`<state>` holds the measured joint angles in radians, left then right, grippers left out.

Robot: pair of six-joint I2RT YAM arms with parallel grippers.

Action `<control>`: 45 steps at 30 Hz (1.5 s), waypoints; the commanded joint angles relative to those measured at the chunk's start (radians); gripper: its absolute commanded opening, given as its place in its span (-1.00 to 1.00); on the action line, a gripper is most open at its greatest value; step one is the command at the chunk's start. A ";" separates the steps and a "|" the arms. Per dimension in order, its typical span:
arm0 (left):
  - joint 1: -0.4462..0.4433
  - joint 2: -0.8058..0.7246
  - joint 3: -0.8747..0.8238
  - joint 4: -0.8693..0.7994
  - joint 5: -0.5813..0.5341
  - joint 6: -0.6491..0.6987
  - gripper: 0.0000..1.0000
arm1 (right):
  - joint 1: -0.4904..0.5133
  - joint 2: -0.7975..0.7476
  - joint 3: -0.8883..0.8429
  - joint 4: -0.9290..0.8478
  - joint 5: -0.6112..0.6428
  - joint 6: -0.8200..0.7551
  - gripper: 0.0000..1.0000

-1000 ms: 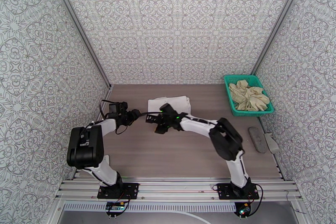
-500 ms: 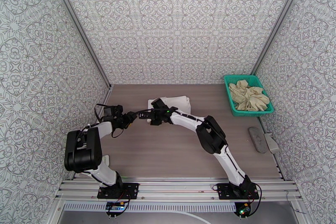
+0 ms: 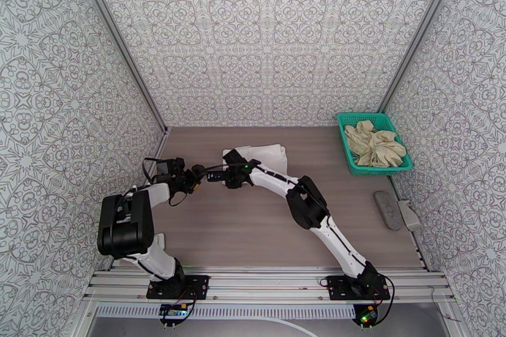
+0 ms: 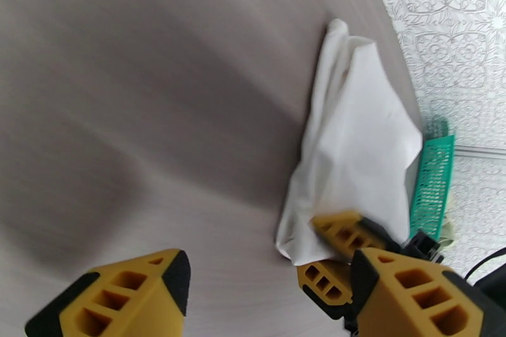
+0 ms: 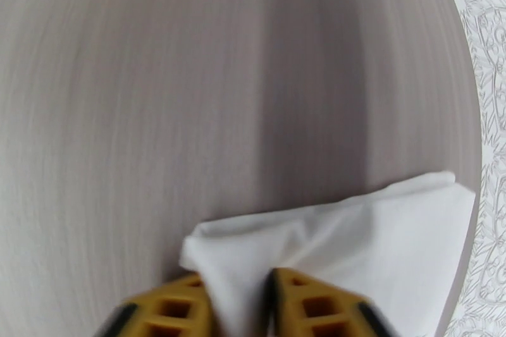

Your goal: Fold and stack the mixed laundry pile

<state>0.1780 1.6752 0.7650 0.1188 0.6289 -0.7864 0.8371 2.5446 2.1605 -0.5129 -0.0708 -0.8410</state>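
Observation:
I need to move my left gripper across toward the right gripper and down onto the shirt's folded edge, because its open fingers are still beside the cloth, over bare tabletop.
A white T-shirt (image 3: 265, 155) lies folded flat at the back of the table, and it lies white and rumpled (image 4: 354, 136) in the left wrist view. My right gripper (image 5: 239, 306) is shut on the near corner of that T-shirt (image 5: 354, 237), with cloth pinched between the yellow fingers (image 5: 167, 310). From above, the right gripper (image 3: 222, 175) sits at the shirt's front-left corner. My left gripper (image 3: 197, 174) hovers just left of it, open and holding nothing, fingers (image 4: 126, 294) spread wide. The beige garment (image 3: 374, 142) lies bunched in the teal basket (image 3: 364, 118).
The teal basket stands at the back right against the wall, its edge (image 4: 433, 180) visible past the shirt. A grey oblong object (image 3: 387, 208) and a pale one (image 3: 409, 215) lie along the right edge. Patterned walls close in on three sides.
My right arm has stretched further back and left, and its gripper has shut on the shirt's corner. The left gripper has opened wider and drawn slightly left.

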 commanded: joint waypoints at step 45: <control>-0.221 0.245 0.372 -0.081 -0.193 -0.047 -1.00 | -0.084 -0.621 -0.798 0.596 -0.238 0.465 0.12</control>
<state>-0.0803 1.9617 1.0092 0.2955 0.4728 -1.0828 0.7998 2.0445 1.4624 -0.0170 -0.2764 -0.5488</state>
